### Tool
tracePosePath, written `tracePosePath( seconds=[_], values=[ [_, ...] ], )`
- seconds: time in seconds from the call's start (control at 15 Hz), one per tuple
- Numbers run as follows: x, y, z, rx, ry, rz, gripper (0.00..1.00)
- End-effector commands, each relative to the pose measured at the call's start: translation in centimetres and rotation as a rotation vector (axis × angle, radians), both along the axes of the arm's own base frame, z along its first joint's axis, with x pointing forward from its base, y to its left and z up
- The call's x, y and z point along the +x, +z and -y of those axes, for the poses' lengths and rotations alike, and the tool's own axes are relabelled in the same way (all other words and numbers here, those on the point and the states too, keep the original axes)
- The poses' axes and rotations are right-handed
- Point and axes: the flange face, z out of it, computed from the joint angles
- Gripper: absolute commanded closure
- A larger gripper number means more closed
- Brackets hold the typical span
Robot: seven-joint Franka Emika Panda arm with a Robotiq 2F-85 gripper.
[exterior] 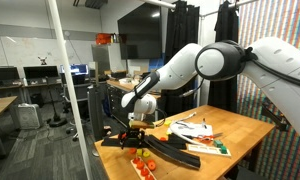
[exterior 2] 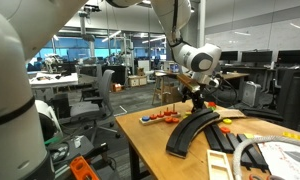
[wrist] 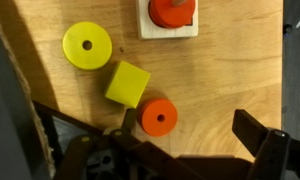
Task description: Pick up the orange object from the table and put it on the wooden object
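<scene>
My gripper should shift to the left in the wrist view and lower slightly around the orange disc, because the disc lies below it, nearer one fingertip.
In the wrist view the orange object (wrist: 158, 117) is a round disc with a centre hole. It lies flat on the tabletop. My gripper (wrist: 190, 126) is open above it, and the disc sits just inside one finger, with the other finger well off to the side. The small pale wooden board (wrist: 170, 32) lies at the top edge of the view, and a red-orange piece (wrist: 171, 10) sits on it. In both exterior views the gripper (exterior: 137, 122) (exterior 2: 197, 97) hangs low over the table near its edge.
A yellow disc (wrist: 87, 46) and a yellow-green cube (wrist: 127, 83) lie beside the orange disc, and the cube almost touches it. Long black curved pieces (exterior: 168, 149) (exterior 2: 195, 130) lie across the table. Papers (exterior: 200, 130) lie further in. The table edge is close by.
</scene>
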Motion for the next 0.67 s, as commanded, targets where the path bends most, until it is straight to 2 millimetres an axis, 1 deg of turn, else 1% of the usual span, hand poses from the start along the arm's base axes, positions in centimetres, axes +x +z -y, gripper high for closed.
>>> tracePosePath(
  seconds=[0.0, 0.2, 0.6],
  values=[
    [0.79, -0.19, -0.32, -0.025, -0.004, 0.004, 0.0],
    [0.75, -0.42, -0.46, -0.044, -0.005, 0.002, 0.0],
    [0.7, -0.68, -0.88, -0.14, -0.029, -0.011, 0.0]
  ],
)
